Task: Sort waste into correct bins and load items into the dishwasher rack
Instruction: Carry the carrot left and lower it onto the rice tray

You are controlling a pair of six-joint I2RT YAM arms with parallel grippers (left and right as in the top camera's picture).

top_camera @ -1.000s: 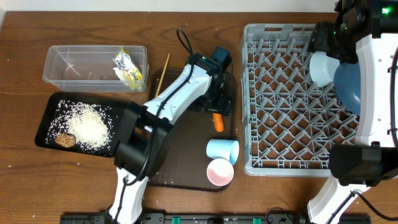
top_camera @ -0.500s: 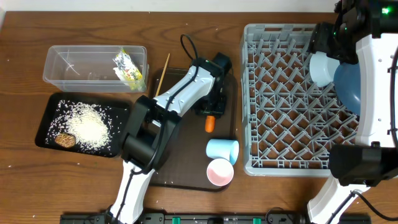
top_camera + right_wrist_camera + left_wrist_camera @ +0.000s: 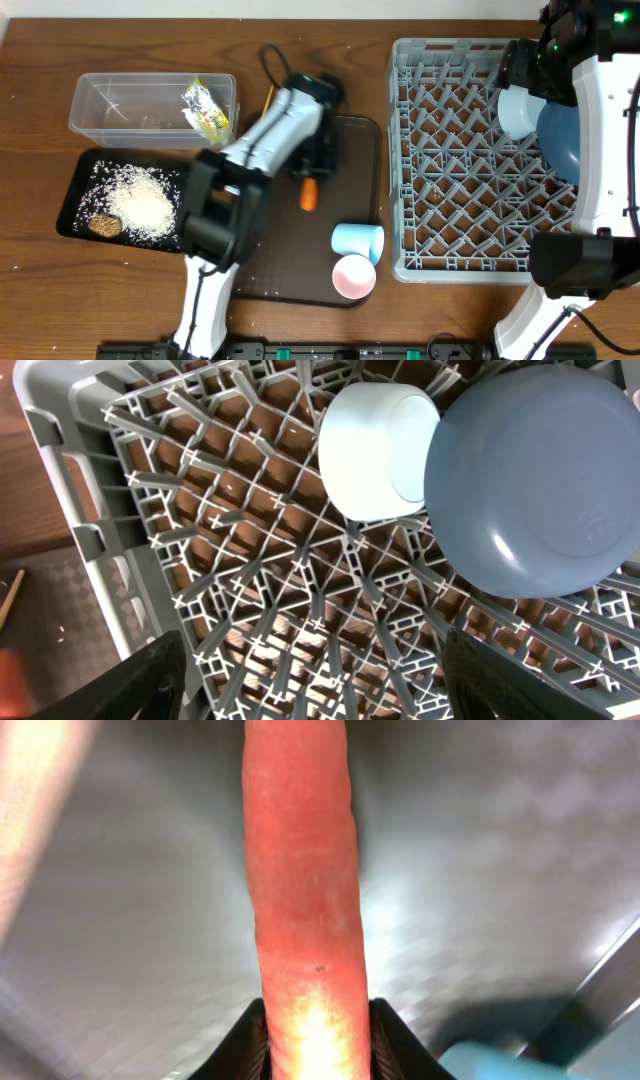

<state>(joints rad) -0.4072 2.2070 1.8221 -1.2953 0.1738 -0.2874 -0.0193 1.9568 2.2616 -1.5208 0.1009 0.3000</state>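
The black tray is to the left of my left gripper in the overhead view, so next my left gripper will swing over the white rice (image 3: 140,200) and release the carrot (image 3: 309,193).
My left gripper (image 3: 311,176) is shut on an orange carrot (image 3: 309,193) and holds it over the dark brown serving tray (image 3: 290,270). In the left wrist view the carrot (image 3: 300,870) runs up from between the two black fingers (image 3: 258,1042). My right gripper (image 3: 315,670) stands open over the grey dishwasher rack (image 3: 440,150), with nothing between its fingers. A light blue bowl (image 3: 375,450) and a dark blue bowl (image 3: 540,480) lean in the rack's far right corner. The clear tub (image 3: 120,105) holds a yellow-green wrapper (image 3: 205,110). The black tray (image 3: 75,190) holds white rice (image 3: 140,200) and a brown lump (image 3: 103,225).
A light blue cup (image 3: 357,241) lies on its side and a pink cup (image 3: 353,276) stands at the serving tray's front right. A thin wooden chopstick (image 3: 266,100) shows behind the left arm. Rice grains dot the wooden table.
The left gripper has shut on the carrot and carried it leftward across the serving tray. The right arm has hardly moved.
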